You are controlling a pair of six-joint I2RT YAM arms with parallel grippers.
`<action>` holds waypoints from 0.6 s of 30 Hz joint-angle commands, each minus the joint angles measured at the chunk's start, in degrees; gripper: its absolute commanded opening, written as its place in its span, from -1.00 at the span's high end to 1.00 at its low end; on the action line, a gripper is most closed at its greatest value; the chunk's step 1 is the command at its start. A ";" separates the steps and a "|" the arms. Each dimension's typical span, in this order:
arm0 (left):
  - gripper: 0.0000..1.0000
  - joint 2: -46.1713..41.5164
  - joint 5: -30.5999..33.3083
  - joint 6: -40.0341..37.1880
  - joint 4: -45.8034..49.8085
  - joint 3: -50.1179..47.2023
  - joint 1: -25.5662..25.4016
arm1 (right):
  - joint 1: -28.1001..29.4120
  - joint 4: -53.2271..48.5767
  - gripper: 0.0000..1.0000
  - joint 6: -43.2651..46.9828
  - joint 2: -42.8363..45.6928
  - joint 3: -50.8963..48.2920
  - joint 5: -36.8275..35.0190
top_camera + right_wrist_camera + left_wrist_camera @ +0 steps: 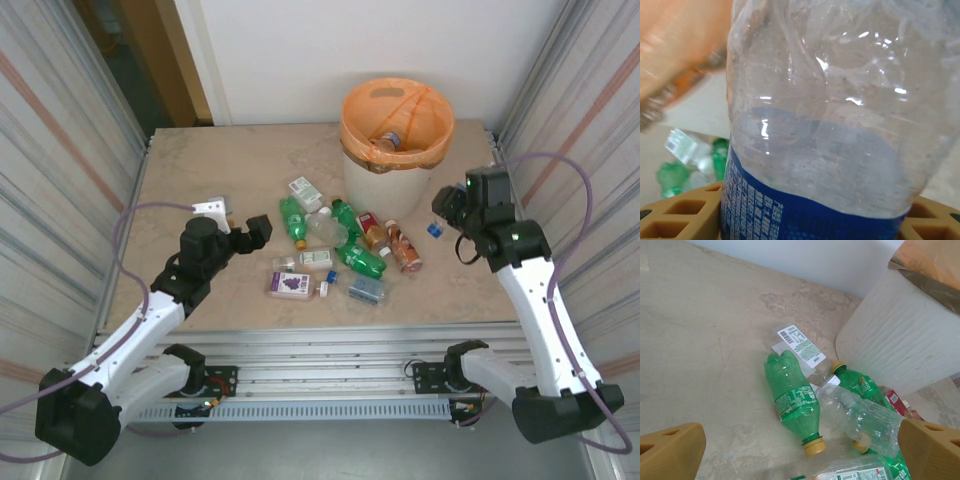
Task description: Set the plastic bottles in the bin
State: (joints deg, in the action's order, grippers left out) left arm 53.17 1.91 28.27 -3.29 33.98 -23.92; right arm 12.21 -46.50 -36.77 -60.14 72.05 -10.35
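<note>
The clear bottle goes outward over the bin's opening (393, 120) next, where my right gripper releases it, since the orange-bagged opening lies outward of that gripper.
Several plastic bottles (335, 245), green, clear and orange-brown, lie in a heap at the middle of the table. The bin (395, 140), cream-white with an orange bag, stands behind them, a bottle lying inside it. My left gripper (258, 232) hovers open just left of the heap. Its wrist view looks down on a green bottle (792, 400) with a yellow cap and a crushed clear bottle (860, 420), which lie between its fingers (670, 450). My right gripper (447, 208) hangs right of the bin, shut on a clear bottle (830, 125) with a blue label.
A white bracket sits on the wrist of the left arm. Corrugated walls close both sides. The bin wall (900, 340) rises close behind the heap. A purple-labelled bottle (290, 284) and a bluish one (366, 290) lie nearest the front edge.
</note>
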 commanded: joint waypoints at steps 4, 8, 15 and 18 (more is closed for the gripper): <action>-0.98 -0.90 -1.30 1.60 -0.47 0.21 0.61 | -1.74 7.06 0.15 8.31 -10.67 13.94 8.74; -0.97 -1.62 -1.91 2.16 0.11 0.63 0.63 | -2.42 9.04 0.15 10.59 -18.68 23.38 11.89; -0.97 -3.50 -1.34 2.31 2.27 1.27 0.63 | -4.63 8.61 0.14 12.75 -33.73 40.53 17.17; -0.98 -4.16 -0.89 2.29 2.90 1.36 0.63 | -4.65 6.12 0.14 14.03 -40.19 47.54 18.50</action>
State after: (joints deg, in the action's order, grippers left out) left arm 50.35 0.93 29.91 -1.43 34.00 -23.94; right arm 7.73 -38.57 -25.87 -96.60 115.11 5.02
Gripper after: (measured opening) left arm 0.987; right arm 0.577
